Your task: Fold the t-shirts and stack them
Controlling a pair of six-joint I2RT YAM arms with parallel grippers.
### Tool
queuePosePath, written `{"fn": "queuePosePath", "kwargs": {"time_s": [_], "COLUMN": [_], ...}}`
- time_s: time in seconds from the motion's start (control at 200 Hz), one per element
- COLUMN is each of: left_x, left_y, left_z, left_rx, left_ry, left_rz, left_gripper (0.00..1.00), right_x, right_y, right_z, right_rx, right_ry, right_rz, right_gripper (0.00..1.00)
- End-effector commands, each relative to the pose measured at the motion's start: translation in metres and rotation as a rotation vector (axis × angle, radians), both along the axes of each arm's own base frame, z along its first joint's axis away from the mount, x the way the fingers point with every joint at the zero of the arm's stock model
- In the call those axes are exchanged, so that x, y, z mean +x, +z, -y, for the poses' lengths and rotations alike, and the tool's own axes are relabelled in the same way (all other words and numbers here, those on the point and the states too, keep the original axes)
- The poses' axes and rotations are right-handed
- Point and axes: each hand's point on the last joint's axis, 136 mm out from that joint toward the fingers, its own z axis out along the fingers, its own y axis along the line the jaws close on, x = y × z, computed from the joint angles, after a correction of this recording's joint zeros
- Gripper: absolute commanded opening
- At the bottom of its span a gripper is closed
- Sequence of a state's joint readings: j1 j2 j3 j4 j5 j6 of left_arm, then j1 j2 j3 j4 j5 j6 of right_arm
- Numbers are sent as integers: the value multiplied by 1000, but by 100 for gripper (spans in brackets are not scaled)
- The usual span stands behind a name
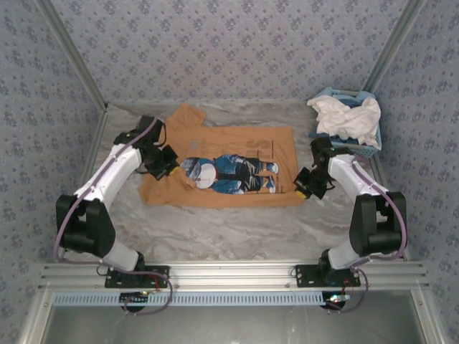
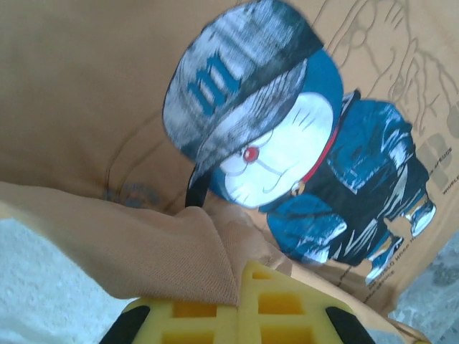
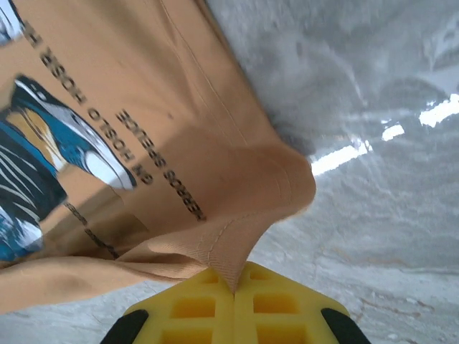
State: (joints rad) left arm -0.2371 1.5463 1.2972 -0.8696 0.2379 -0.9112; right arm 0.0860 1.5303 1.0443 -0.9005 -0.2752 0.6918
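Observation:
The left gripper will next carry the fold outward and lower it to let go on the tan cloth past the cartoon's hat point(image 1: 182, 149) point(image 2: 172, 25), because the print lies uncovered.
The tan-orange t-shirt point(image 1: 237, 147) lies spread on the marble table, chest print point(image 1: 229, 174) facing up. My left gripper point(image 1: 174, 170) is at its left end, shut on a raised fold of tan cloth beside the print. In the left wrist view that fold point(image 2: 179, 244) is pinched in the left gripper point(image 2: 247, 271), with the cartoon print point(image 2: 287, 165) just beyond. My right gripper point(image 1: 305, 185) is shut on the shirt's right near corner. The right wrist view shows the hem corner point(image 3: 237, 215) lifted into a peak by the right gripper point(image 3: 235, 278). A white t-shirt point(image 1: 348, 118) is heaped in the basket.
The light blue lattice basket point(image 1: 358, 148) stands at the back right, close behind my right arm. Bare marble table point(image 1: 229, 229) stretches between the shirt and the arm bases. Patterned walls close in the left, back and right sides.

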Motion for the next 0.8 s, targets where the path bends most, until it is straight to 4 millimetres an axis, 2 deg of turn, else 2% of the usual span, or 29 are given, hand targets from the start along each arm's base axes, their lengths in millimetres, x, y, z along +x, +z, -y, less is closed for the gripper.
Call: {"fn": "queuePosePath", "kwargs": {"time_s": [0.0,0.09,0.155,0.175,0.275,0.794], "left_x": [19,29,36,38,48,86], "left_y": [4,3,4,4,7,-18], "left_z": [-9,-18,-24,-25,-29,-38], "left_rx": [42,67,75,76,86,129], "left_ry": [-40,-35,-29,-27,-39,-82], "left_rz": [27,27,37,41,60,37], "left_gripper": [0,0,0,0,0,0], "right_x": [26,41,44,54,63,88], "right_y": [4,5,-2,5,2,-20], "right_z": [4,5,7,6,6,8], "right_rx": [-14,-26,-33,-29,-29,-49], "right_ry": [-28,-31,-36,-37,-39,-33], "right_rz": [32,43,21,49,50,26], "right_gripper": [0,0,0,0,0,0]}}
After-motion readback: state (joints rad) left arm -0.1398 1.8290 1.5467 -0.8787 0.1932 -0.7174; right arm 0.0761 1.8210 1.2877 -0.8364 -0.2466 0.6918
